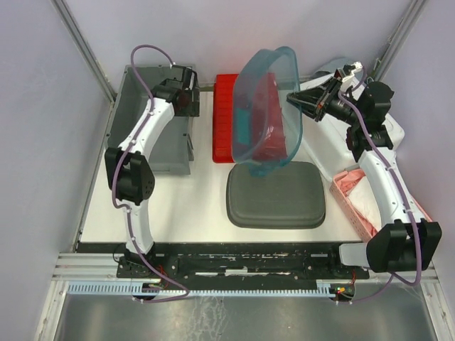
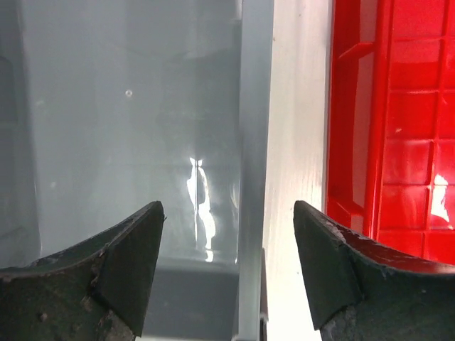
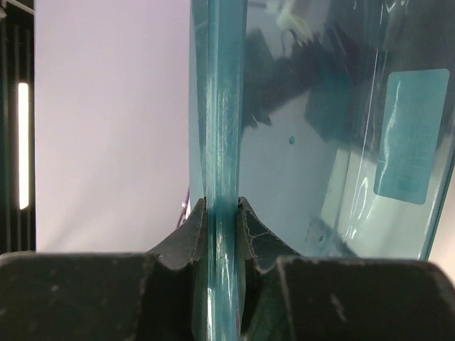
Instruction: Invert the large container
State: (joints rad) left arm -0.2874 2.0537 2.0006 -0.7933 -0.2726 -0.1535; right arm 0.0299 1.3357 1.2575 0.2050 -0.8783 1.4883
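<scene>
The right gripper needs to move back, to the left in the top view and down to the tabletop (image 1: 182, 212) beside the lid next, and let go of the container there, because that spot is bare.
The large container (image 1: 266, 110) is a clear blue-green plastic tub. It is lifted and tipped on its side above the red crate and the grey lid. My right gripper (image 1: 297, 99) is shut on its right rim; in the right wrist view the rim (image 3: 222, 142) runs straight up between my fingertips (image 3: 220, 213). My left gripper (image 1: 190, 89) is open and empty, over the right wall (image 2: 254, 142) of the grey bin, well left of the tub.
A grey bin (image 1: 149, 121) stands at the back left. A red crate (image 1: 226, 117) lies behind the tub, and also shows in the left wrist view (image 2: 398, 128). A dark grey lid (image 1: 277, 195) lies mid-table. A pink basket (image 1: 355, 195) sits at the right.
</scene>
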